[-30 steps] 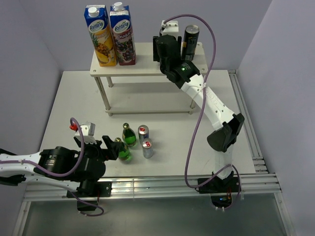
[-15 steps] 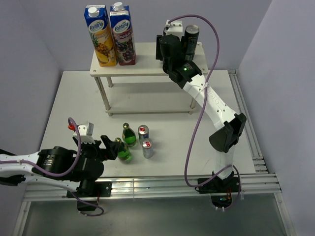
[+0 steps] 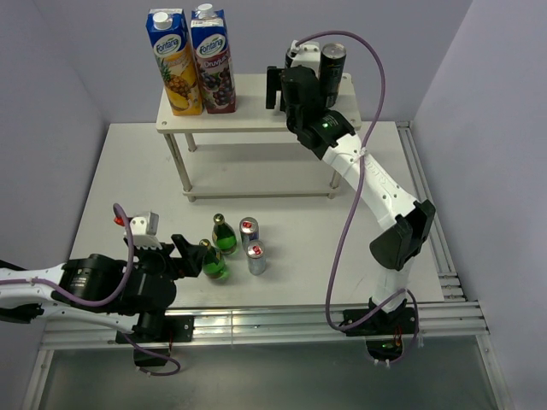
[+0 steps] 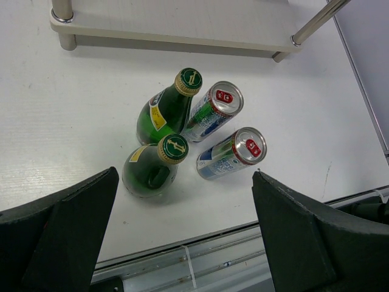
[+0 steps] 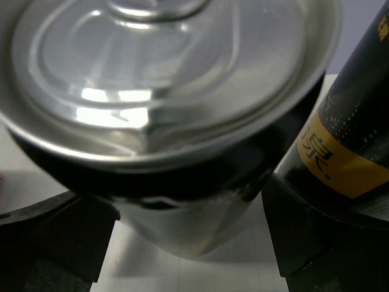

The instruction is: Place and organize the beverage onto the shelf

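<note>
My right gripper will move back from the dark can. Then it will go down to straddle the nearer silver-blue can, which is below and back and isn't on the shelf yet.
On the white shelf, my right gripper stands open around a dark can that rests on the top board. The fingers stand on either side of it. A second black-and-yellow can stands right beside it. On the table in front of the shelf stand two green bottles and two silver-blue cans. My left gripper is wide open, just left of the nearer bottle, holding nothing. The far bottle and both cans lie beyond its fingers.
Two tall juice cartons stand on the shelf's left half. The shelf's lower board and legs are just behind the group of drinks. A metal rail runs along the table's near edge.
My right gripper's jaws have spread apart from the dark can on the shelf and the arm has shifted slightly right. The left arm has drifted slightly to the left, still open.
</note>
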`<state>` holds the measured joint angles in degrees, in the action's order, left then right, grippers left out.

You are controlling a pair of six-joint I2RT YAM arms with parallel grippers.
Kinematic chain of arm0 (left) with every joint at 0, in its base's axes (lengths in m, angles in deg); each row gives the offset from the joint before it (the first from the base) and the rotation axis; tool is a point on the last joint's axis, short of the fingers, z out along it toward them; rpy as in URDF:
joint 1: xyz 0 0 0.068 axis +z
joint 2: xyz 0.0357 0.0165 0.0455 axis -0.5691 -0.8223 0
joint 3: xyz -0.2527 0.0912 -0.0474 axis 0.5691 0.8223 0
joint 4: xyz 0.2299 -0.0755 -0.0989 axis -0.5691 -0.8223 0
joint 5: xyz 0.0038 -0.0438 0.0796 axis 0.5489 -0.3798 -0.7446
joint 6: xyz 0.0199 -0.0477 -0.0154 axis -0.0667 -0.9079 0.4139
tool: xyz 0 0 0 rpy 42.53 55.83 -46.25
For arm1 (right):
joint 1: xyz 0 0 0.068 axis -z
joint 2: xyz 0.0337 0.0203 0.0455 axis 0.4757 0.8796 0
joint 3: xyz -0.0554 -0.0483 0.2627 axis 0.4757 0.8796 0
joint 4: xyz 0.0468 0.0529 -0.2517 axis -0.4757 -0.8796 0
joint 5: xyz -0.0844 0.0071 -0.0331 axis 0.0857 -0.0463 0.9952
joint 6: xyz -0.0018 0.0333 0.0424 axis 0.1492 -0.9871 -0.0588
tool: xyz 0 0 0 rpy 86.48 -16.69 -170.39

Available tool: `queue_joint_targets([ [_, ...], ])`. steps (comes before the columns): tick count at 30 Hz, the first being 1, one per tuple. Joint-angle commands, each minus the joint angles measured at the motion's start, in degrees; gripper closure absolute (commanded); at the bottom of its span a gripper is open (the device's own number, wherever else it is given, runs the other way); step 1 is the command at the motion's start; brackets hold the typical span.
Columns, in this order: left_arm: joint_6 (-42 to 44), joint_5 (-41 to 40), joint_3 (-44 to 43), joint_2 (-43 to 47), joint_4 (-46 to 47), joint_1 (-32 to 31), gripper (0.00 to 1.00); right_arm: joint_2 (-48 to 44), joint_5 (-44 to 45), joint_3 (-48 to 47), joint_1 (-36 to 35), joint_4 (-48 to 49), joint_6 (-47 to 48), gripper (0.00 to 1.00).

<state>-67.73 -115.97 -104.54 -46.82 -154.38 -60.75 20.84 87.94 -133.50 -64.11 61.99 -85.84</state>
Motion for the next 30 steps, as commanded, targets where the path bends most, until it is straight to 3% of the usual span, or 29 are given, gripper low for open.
queue_joint_targets([
  [1,1.1,-0.2,0.1,0.7,1.1,-0.4,0.01,-3.5,-0.1,0.7,-0.1,1.0,-0.7,0.0],
  [14,1.0,-0.2,0.2,0.9,1.2,-0.4,0.01,-11.0,-0.4,7.1,-3.8,-0.8,-2.3,0.0],
  [21,1.7,-0.1,0.5,1.0,1.9,-0.4,0.01,-20.9,9.7,17.5,-13.1,0.5,-3.0,0.0],
  [26,1.6,-0.1,0.6,0.8,1.9,-0.5,0.01,-38.6,11.9,41.3,-25.5,6.2,-11.0,0.0],
  [30,2.0,-0.1,0.6,0.3,2.2,-0.5,0.01,-52.7,12.0,68.6,-38.4,15.3,-18.1,0.0],
])
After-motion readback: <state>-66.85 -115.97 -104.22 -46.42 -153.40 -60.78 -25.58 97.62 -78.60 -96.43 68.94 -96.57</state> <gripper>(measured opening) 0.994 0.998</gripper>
